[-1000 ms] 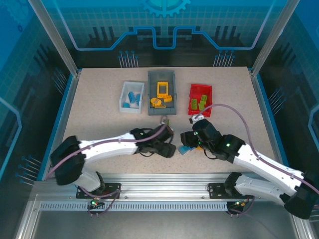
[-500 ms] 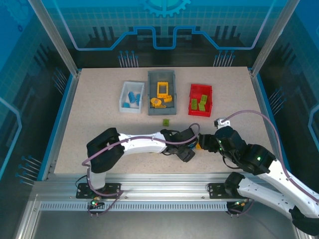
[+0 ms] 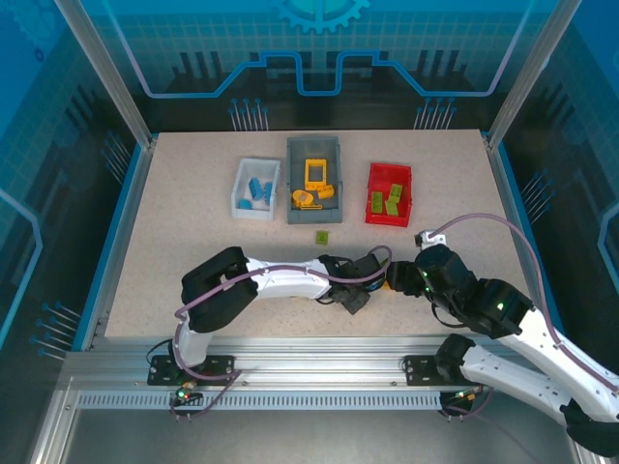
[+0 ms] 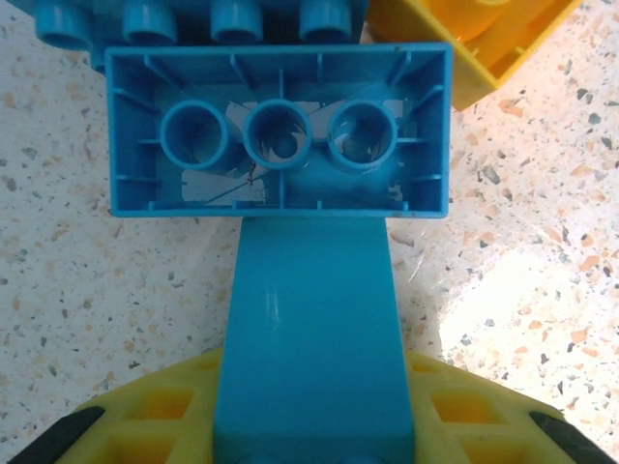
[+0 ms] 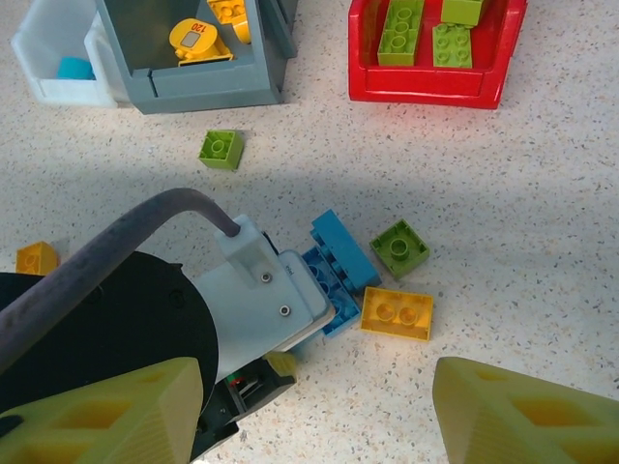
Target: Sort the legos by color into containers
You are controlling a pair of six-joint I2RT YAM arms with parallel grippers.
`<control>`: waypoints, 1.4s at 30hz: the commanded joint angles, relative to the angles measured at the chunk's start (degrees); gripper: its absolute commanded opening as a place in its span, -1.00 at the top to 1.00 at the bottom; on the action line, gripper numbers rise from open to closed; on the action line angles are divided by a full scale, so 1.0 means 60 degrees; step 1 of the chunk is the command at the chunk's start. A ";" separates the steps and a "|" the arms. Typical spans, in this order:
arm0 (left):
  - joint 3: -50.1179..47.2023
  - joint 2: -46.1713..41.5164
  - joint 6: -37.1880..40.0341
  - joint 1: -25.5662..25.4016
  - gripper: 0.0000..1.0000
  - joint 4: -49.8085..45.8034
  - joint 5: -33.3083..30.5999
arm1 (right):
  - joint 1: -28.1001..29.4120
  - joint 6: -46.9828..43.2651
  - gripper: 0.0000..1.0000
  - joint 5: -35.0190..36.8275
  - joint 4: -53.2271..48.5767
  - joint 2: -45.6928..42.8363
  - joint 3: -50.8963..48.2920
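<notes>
My left gripper will rise, carry the blue lego outward over the white container (image 3: 256, 187) and release it inside, where blue legos already lie.
My left gripper (image 3: 372, 275) reaches across to the right of centre, and its yellow fingers (image 4: 145, 420) are closed against a blue lego (image 4: 311, 329) that fills the gap between them. Just past it lie an upturned blue lego (image 4: 280, 130) and a yellow lego (image 5: 397, 313). My right gripper (image 5: 319, 425) hovers open above that spot, its fingers wide apart and holding nothing. A green lego (image 5: 400, 247) lies beside the blue ones (image 5: 343, 246). The white container (image 3: 256, 187), the grey container (image 3: 313, 145) and the red container (image 3: 389, 172) stand in a row at the back.
A small green lego (image 3: 322, 237) lies alone in front of the grey container. A small orange lego (image 5: 37, 257) sits on the table left of my left wrist. The two grippers are almost touching.
My left arm has swung right to the bricks and its fingers have closed on the blue lego. The right arm pulled back to the right and has held still since.
</notes>
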 commanded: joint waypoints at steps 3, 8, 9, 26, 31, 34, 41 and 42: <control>-0.0385 -0.1429 -0.0325 0.0140 0.47 -0.0103 -0.0397 | -0.0114 -0.0458 -0.30 -0.0598 0.0547 0.0108 -0.0067; -0.1058 -0.3282 -0.0835 0.1169 0.47 -0.0811 -0.0263 | -0.0129 -0.1441 -0.30 -0.2004 0.1962 0.0586 -0.0222; -0.1185 -0.3634 -0.0847 0.1526 0.47 -0.0991 -0.0185 | -0.0099 -0.1721 -0.30 -0.2376 0.2422 0.0786 -0.0224; 0.1036 -0.1940 -0.1038 0.8053 0.46 -0.1932 0.0419 | 0.1038 -0.2659 -0.32 -0.2299 0.4784 0.5735 0.2448; 0.2779 -0.0069 -0.1109 0.8624 0.44 -0.2329 0.0718 | 0.1042 -0.2465 -0.33 -0.2328 0.4783 0.6020 0.2563; 0.3501 0.0624 -0.1191 0.8754 0.41 -0.2646 0.0882 | 0.1047 -0.2392 -0.33 -0.2334 0.4799 0.6037 0.2503; 0.3633 0.0759 -0.1422 0.8747 -0.12 -0.2785 0.1195 | 0.1006 -0.2289 -0.35 -0.2306 0.4755 0.6023 0.2341; 0.3582 0.0614 -0.1427 0.8749 -0.19 -0.2778 0.1255 | 0.0977 -0.2276 -0.36 -0.2317 0.4727 0.6021 0.2354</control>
